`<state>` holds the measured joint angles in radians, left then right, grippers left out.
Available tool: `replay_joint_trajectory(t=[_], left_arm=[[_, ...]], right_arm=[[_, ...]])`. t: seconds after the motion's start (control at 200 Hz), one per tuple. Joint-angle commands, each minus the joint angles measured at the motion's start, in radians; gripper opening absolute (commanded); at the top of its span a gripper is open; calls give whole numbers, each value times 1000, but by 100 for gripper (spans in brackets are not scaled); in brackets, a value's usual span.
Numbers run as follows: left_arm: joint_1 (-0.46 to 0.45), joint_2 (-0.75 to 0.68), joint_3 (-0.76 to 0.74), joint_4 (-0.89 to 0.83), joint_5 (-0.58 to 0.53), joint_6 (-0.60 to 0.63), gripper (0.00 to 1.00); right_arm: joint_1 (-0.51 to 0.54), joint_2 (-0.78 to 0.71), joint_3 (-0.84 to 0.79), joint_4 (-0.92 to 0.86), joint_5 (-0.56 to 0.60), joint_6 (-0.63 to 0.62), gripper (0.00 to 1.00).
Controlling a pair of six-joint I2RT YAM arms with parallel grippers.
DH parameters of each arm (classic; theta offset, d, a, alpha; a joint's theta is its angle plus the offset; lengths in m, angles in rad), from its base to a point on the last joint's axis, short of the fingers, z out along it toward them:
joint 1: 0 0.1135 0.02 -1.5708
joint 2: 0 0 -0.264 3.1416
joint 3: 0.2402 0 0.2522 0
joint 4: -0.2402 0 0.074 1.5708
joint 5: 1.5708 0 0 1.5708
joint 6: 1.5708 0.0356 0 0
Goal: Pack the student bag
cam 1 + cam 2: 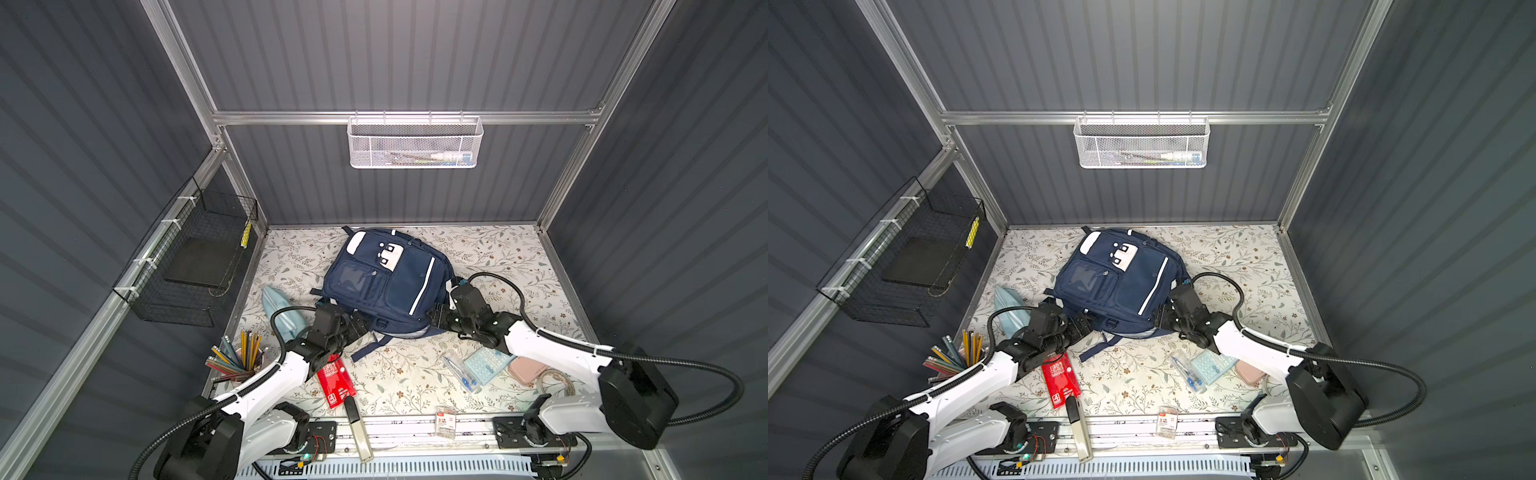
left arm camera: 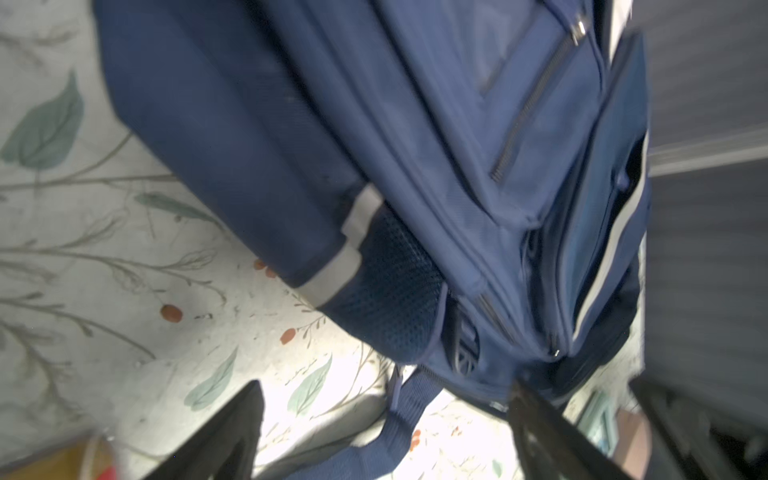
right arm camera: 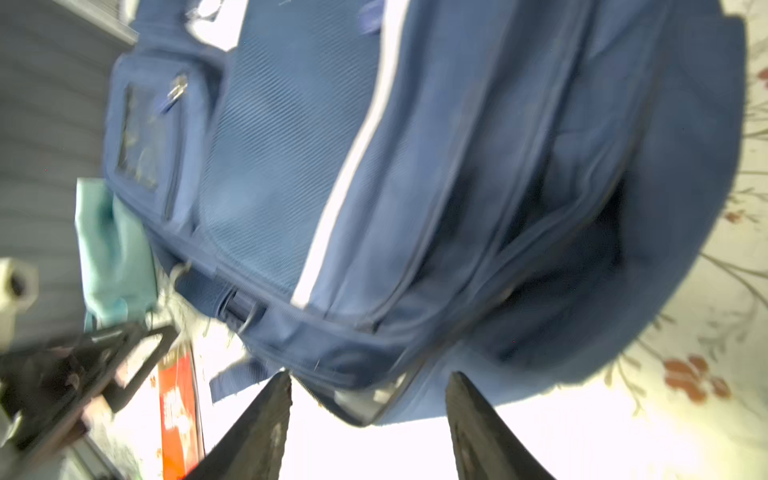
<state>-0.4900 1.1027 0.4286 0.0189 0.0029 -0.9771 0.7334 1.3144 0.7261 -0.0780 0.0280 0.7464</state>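
Observation:
The metal zipper pull [image 1: 372,332] [image 3: 180,272] hangs at the opposite end, beside my left gripper. My right gripper should move along the bottom edge of the bag next and close.
The student bag [image 1: 386,282] [image 1: 1117,282], navy with white stripes, lies front-up in the middle of the floral table in both top views. My left gripper [image 1: 360,326] [image 1: 1084,326] sits at its near left corner. In the left wrist view it is open [image 2: 385,386], with a loose navy strap [image 2: 407,415] running between the wide-apart fingers, untouched. My right gripper [image 1: 436,318] [image 1: 1160,318] is at the bag's near right corner. In the right wrist view it is open [image 3: 370,376], and the bag's bottom edge [image 3: 365,399] pokes between the fingertips without being pinched.
A light-blue pouch [image 1: 280,311] lies left of the bag, with a cup of pencils [image 1: 239,357] and a red packet [image 1: 336,378] nearer. A pen pack [image 1: 459,370], calculator [image 1: 486,363] and pink case [image 1: 530,370] lie near right. A white mesh basket [image 1: 413,143] and a black wire basket [image 1: 195,266] hang on the walls.

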Motion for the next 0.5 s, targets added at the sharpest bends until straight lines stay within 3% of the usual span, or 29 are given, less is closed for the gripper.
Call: replay_joint_trajectory(t=[0.0, 0.135, 0.24, 0.36, 0.495], left_arm=[[-2, 44, -16, 152, -45, -118, 85], [-2, 141, -27, 291, -27, -166, 79], [-2, 211, -2, 305, -31, -147, 72], [-4, 233, 6, 322, -22, -148, 49], [-4, 224, 24, 305, -5, -146, 2]], right_arm=[[89, -48, 9, -104, 155, -39, 62], [225, -74, -14, -48, 244, -74, 62], [278, -55, -22, 1, 260, -89, 62], [299, -18, -3, 6, 265, -79, 62], [329, 27, 10, 56, 250, -89, 62]])
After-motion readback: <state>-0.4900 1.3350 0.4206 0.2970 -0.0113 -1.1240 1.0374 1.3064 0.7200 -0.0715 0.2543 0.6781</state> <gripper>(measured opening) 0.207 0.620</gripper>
